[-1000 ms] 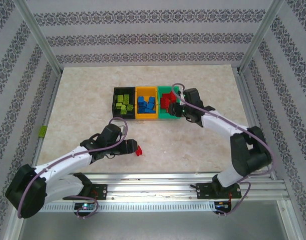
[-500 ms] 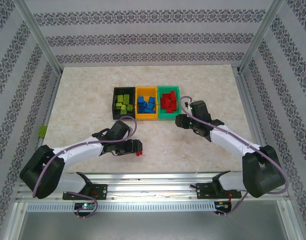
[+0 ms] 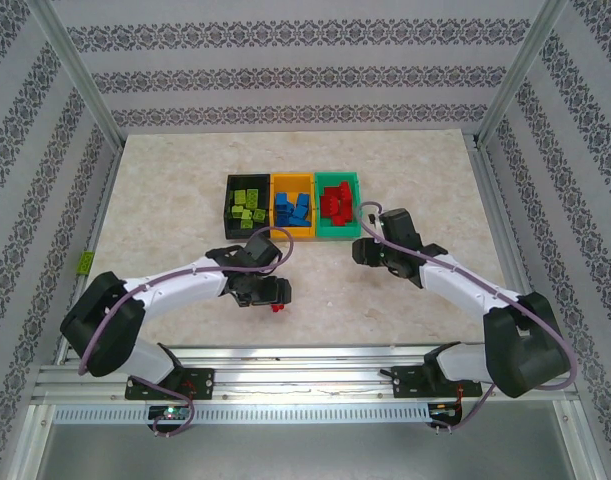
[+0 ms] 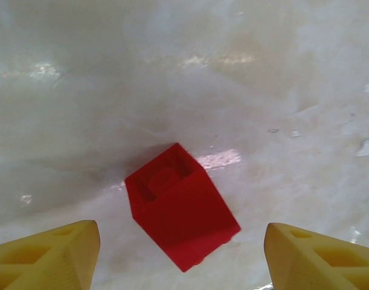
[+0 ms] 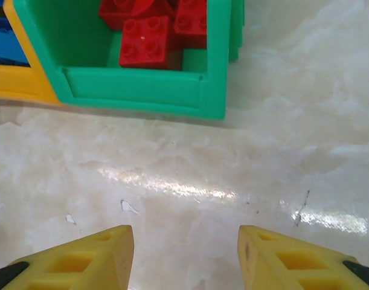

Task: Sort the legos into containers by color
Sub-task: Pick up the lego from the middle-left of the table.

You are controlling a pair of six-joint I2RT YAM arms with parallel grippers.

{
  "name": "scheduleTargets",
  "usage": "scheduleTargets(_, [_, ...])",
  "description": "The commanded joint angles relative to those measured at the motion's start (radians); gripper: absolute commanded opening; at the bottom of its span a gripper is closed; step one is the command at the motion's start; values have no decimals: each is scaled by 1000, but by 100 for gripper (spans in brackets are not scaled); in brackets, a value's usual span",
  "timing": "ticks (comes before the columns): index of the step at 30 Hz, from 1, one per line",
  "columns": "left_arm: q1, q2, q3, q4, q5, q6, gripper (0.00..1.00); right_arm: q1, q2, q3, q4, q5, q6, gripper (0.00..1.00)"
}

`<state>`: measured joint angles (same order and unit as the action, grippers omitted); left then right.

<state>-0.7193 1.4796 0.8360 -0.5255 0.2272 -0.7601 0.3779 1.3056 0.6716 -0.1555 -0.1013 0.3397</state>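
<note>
My left gripper moves down around the tipped red lego's sides next, then closes on it.
One small red lego [image 4: 181,205] lies tipped on the marble table, seen too in the top view [image 3: 277,308]. My left gripper [image 4: 181,254] hangs just above it, open, its yellow fingers [image 4: 57,254] on either side without touching. Three bins stand in a row at the back: black [image 3: 228,205] with lime green legos [image 3: 249,205], orange [image 3: 293,234] with blue legos [image 3: 293,208], green [image 3: 353,183] with red legos [image 3: 334,200]. My right gripper [image 5: 185,257] is open and empty over bare table, just in front of the green bin [image 5: 142,96].
The aluminium frame rail [image 3: 305,352] runs along the near table edge, with patterned walls on three sides. Bare marble table [image 3: 155,200] lies left of the bins and between the two arms.
My left gripper has swung right and come down over the red lego, opening a little wider. My right gripper has drawn back from the green bin toward the near side, its jaws widening slightly.
</note>
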Motion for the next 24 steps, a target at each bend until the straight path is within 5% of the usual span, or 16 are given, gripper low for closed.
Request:
scheduleTargets(1, [-24,40,45,-79,-52,19,72,9,-32,-28,-34,44,-30,49])
scheduleTargets(10, [-73,219,195,-156,-75,58,68,-11,4,-66,2,51,-16,51])
scheduleTargets(19, [-86,291,257,-189,-74,98,34,-5,40,-58,11,70,-19,51])
scheduleTargets(24, [-86,236,251,-166,-96,93,28,-4,37,-60,16,77,-18,51])
